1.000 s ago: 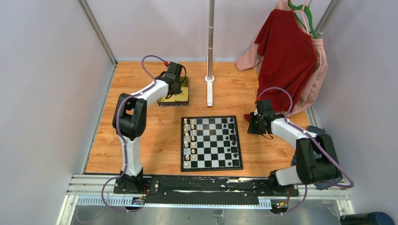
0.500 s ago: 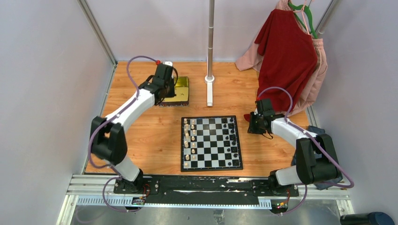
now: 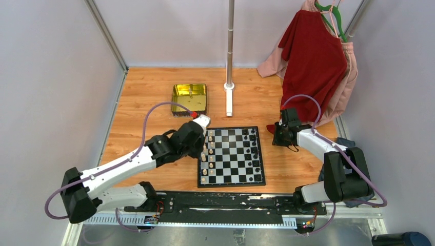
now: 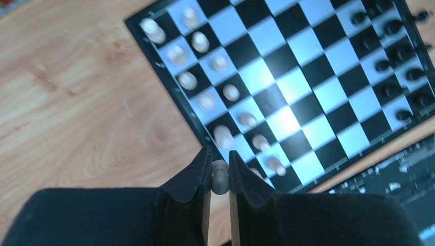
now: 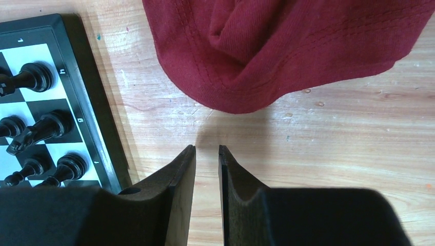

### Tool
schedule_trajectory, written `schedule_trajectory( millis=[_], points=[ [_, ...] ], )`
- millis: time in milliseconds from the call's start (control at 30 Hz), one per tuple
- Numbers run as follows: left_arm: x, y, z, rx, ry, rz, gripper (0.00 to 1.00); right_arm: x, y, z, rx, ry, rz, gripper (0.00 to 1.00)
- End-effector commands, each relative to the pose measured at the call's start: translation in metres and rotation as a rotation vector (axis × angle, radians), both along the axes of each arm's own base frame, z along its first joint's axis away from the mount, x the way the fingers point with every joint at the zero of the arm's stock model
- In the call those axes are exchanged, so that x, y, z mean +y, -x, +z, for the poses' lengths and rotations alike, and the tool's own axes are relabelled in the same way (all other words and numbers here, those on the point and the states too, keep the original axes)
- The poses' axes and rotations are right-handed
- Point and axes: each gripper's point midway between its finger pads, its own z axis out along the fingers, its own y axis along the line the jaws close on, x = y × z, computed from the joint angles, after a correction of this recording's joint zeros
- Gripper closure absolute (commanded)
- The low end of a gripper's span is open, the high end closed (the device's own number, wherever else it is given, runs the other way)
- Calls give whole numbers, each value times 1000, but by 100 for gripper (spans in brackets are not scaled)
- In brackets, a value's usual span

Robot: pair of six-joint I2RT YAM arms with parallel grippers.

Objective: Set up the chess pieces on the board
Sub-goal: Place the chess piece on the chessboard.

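Note:
The left gripper next needs to draw back and down to release the piece on the inner pale column's near-end square (image 3: 212,180) (image 4: 285,181), since that empty square lies below and back from the gripper.
The board (image 3: 233,154) lies mid-table, with pale chess pieces (image 3: 207,154) in its two left columns and black pieces (image 3: 255,151) in its two right columns. My left gripper (image 3: 201,141) hovers over the board's left edge. In the left wrist view it (image 4: 220,161) is shut on a small pale piece (image 4: 220,177), above the board (image 4: 287,87) near its border. My right gripper (image 3: 272,134) rests just right of the board's far right corner. In the right wrist view it (image 5: 207,149) is narrowly open and empty over bare wood, beside the board's border (image 5: 87,102).
An open gold tin (image 3: 190,97) sits at the back left with a small pale piece inside. A metal pole's base (image 3: 229,97) stands behind the board. Red and pink clothes (image 3: 313,56) hang at the back right, with a red hem (image 5: 287,46) just beyond my right fingertips.
My left arm has swung from the gold tin at the back down to the board's left edge, carrying a pale piece. The right arm has not moved.

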Motion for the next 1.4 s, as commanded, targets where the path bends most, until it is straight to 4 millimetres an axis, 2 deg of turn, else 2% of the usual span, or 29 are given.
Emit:
schedule_trajectory(
  millis=[0,233,367,433,633,1000,1367],
  points=[
    [-6,36,-4,24,3,-34,100,-8,-5,9,-20,23,-20,72],
    [-45,95,-10,25,-35,-232,100,-8,-3,9,-26,21,-18,72],
    [-63,116,-25,21,-110,-311,100,-9,-2,10,-29,20,-20,72],
    [-68,119,-33,22,-146,-325,100,-9,-1,10,-29,20,-19,72],
    [-79,119,-47,-9,-118,-303,100,-8,0,9,-28,13,-15,72],
    [-71,116,-69,-5,-51,-210,100,-4,-1,5,-16,-4,-11,72],
    [-65,108,-75,-48,-18,-166,100,-3,0,3,-9,-7,-8,72]
  ],
)
